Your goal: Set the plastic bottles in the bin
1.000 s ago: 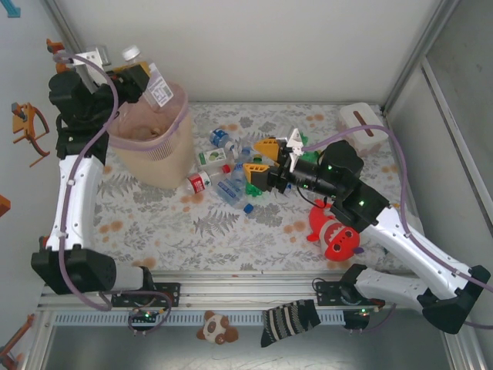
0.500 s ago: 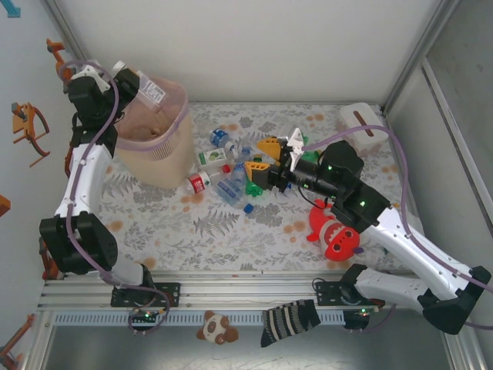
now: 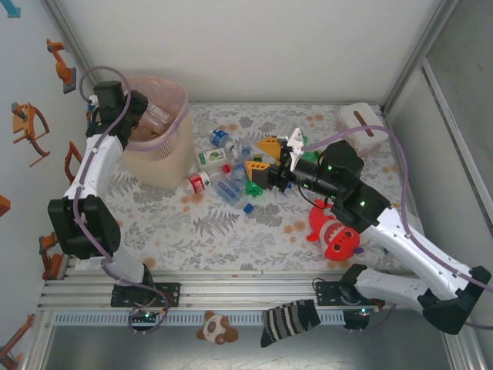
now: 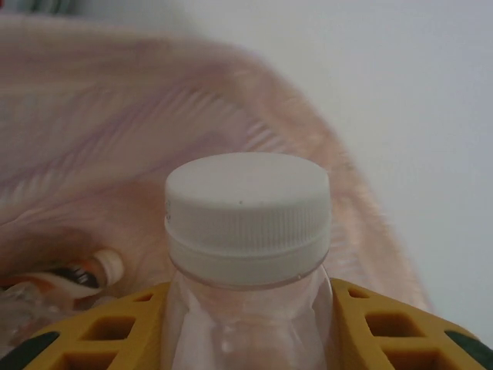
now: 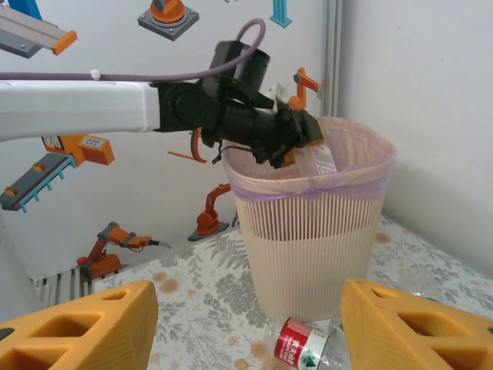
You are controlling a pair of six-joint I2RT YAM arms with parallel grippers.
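Note:
The clear plastic bottle still hangs at the bin's opening, so next my left gripper needs to lower deeper into the pink liner [image 4: 115,139] of the beige bin and release the bottle.
My left gripper [image 3: 142,116] is shut on a clear plastic bottle [image 3: 158,116], tilted into the mouth of the beige bin [image 3: 158,158]. In the left wrist view the bottle's white cap [image 4: 246,208] sticks out between the yellow fingers [image 4: 385,331], with the pink liner [image 4: 115,139] behind and another bottle [image 4: 69,277] lying inside. Several bottles [image 3: 231,173] lie in a pile right of the bin, one with a red label [image 3: 200,182]. My right gripper [image 3: 263,159] hovers open over the pile's right side, nothing between its fingers [image 5: 416,324]. It faces the bin [image 5: 308,239] and the red-labelled bottle [image 5: 304,343].
A red shark plush [image 3: 337,235] lies under the right forearm. A white box [image 3: 360,119] stands at the back right corner. Walls close in on the left, back and right. A striped sock [image 3: 289,320] and a small plush [image 3: 216,327] lie below the front rail.
The left arm has swung the held bottle from high above the bin's rim down and towards the front into the bin's mouth. The right arm has not moved.

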